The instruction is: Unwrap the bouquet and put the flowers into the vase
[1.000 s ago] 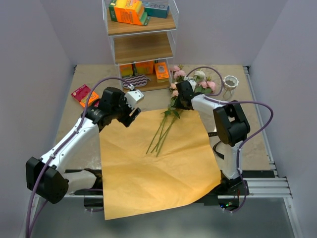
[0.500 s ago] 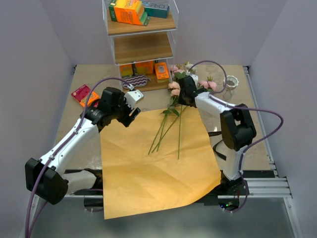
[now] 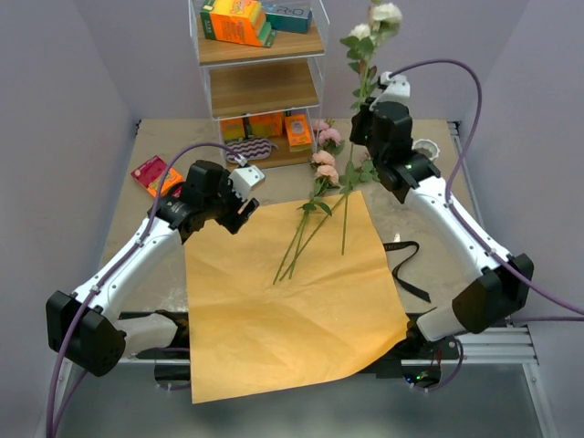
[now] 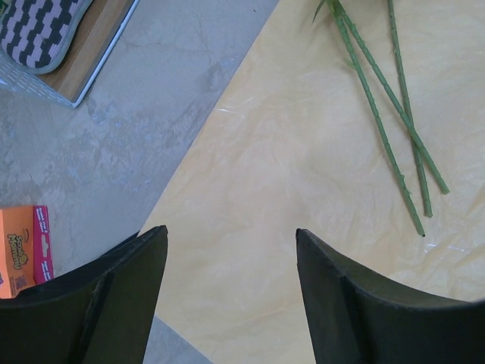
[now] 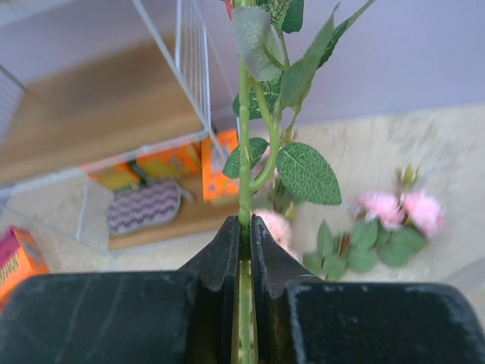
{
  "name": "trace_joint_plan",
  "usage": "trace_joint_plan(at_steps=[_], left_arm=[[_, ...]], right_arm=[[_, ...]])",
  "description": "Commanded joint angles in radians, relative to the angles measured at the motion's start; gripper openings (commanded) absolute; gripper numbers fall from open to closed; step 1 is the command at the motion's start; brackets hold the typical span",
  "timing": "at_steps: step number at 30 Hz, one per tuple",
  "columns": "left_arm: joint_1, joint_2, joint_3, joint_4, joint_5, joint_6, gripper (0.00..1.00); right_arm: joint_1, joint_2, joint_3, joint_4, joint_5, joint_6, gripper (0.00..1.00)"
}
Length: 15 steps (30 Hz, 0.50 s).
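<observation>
The flower's stem hangs long, so the robot's right gripper next needs to lift over to the vase's opening (image 3: 426, 147) on its right in the top view, then lower and release.
My right gripper (image 3: 369, 117) (image 5: 244, 220) is shut on the green stem (image 5: 244, 152) of one of the flowers and holds it upright in the air. Its cream heads (image 3: 384, 15) are high up, and its stem end (image 3: 344, 239) hangs over the orange paper sheet (image 3: 292, 301). More flowers lie on the table: pink heads (image 3: 324, 164) (image 5: 394, 208) with stems (image 3: 297, 245) (image 4: 386, 98) across the sheet. The vase (image 3: 427, 148) stands just right of my right arm, partly hidden. My left gripper (image 3: 243, 212) (image 4: 231, 231) hovers open over the sheet's far left corner, holding nothing.
A black ribbon (image 3: 408, 266) lies by the sheet's right edge. A wire shelf rack (image 3: 260, 87) with boxes and a striped pouch (image 3: 248, 149) stands at the back. A red and orange packet (image 3: 155, 175) lies at the left.
My right gripper closed on one flower among the heads and raised it from lying on the table to upright, moving up and to the right. The left arm stayed still.
</observation>
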Motion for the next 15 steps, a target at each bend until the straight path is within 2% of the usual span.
trace_joint_plan(at_steps=[1, 2, 4, 5, 6, 11, 15], left_arm=[[0.005, -0.013, 0.051, 0.004, 0.042, 0.003, 0.72], [0.005, -0.012, 0.052, 0.006, 0.048, 0.003, 0.72], [0.005, -0.015, 0.051, 0.023, 0.048, 0.001, 0.70], [0.005, -0.016, 0.048, 0.029, 0.047, 0.000, 0.70], [0.005, -0.015, 0.046, 0.033, 0.047, 0.000, 0.70], [0.005, -0.001, 0.048, 0.026, 0.047, 0.009, 0.70], [0.005, -0.001, 0.040, 0.026, 0.035, 0.018, 0.69]], right_arm=[[0.001, -0.108, 0.028, 0.304, 0.145, -0.190, 0.00], [0.001, -0.116, 0.023, 0.366, 0.155, -0.275, 0.00], [0.003, -0.137, -0.019, 0.600, 0.154, -0.348, 0.00], [0.001, -0.139, -0.038, 0.689, 0.152, -0.473, 0.00], [0.001, -0.139, -0.059, 0.846, 0.140, -0.527, 0.00], [0.003, -0.053, 0.025, 1.097, 0.262, -0.861, 0.00], [0.001, 0.008, 0.034, 1.435, 0.331, -1.113, 0.00]])
